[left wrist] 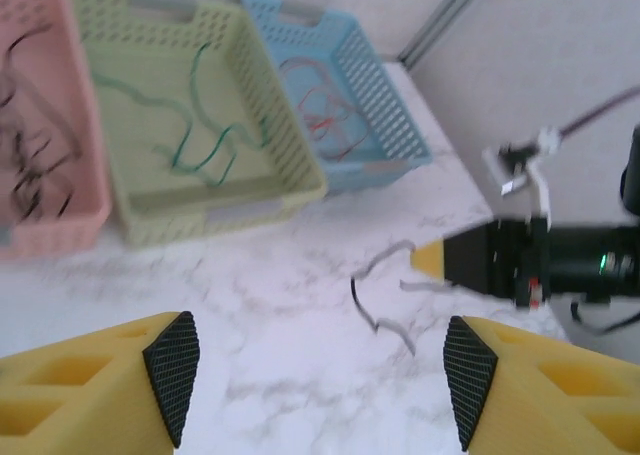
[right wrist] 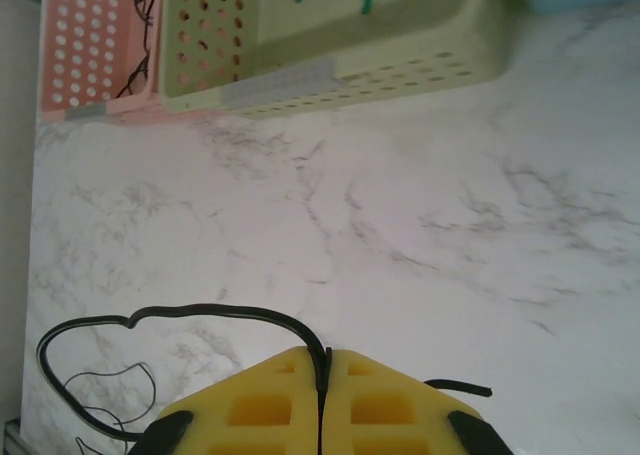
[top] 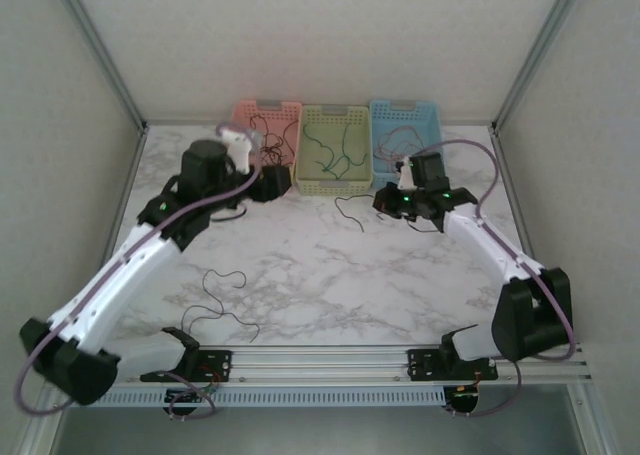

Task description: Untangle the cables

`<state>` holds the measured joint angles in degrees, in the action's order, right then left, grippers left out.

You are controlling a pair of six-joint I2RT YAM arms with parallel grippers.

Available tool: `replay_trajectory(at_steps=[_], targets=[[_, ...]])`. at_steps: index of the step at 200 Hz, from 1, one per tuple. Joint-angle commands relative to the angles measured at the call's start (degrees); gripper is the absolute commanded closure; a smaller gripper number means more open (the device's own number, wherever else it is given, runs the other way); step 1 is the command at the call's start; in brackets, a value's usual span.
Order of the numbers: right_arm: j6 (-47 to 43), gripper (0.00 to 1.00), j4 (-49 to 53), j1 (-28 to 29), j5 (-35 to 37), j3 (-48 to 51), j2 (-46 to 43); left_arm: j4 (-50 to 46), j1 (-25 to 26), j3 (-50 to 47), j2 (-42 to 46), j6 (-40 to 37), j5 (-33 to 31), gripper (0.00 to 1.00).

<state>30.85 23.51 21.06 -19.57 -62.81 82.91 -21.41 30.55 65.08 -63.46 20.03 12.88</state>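
I will next move my right gripper outward across the green basket and over the pink one, and let go of the black cable, because black cables already lie in the pink basket (top: 262, 115) (right wrist: 118, 40).
My right gripper (right wrist: 325, 357) is shut on a black cable (right wrist: 200, 313), which arcs off to the left above the marble table. From above, that cable (top: 350, 215) dangles from the right gripper (top: 385, 201) in front of the green basket. My left gripper (left wrist: 320, 375) is open with nothing between its black pads (left wrist: 172, 370), and it hovers by the pink basket (top: 262, 115). The same black cable (left wrist: 378, 310) shows beyond the left fingers. More thin black cables (top: 222, 297) lie loose on the table near the left arm's base.
Three baskets stand along the back wall. The pink basket (left wrist: 50, 190) holds black cables, the green basket (top: 335, 180) green ones, the blue basket (top: 405, 115) red ones. Frame posts rise at the table's back corners.
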Motion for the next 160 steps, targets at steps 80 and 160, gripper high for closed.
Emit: replay_trajectory(at_steps=[80,160], targets=[[9.5,1.0,3.3,11.9,6.6,-52.4,41.1,-27.9,-0.2,-9.8,30.6,10.0,-22.2,0.28],[17.7,1.0,7.2,13.4,3.4,-93.4,69.4,-29.3,-0.1,-13.0,34.5,8.6,-22.0,0.27]])
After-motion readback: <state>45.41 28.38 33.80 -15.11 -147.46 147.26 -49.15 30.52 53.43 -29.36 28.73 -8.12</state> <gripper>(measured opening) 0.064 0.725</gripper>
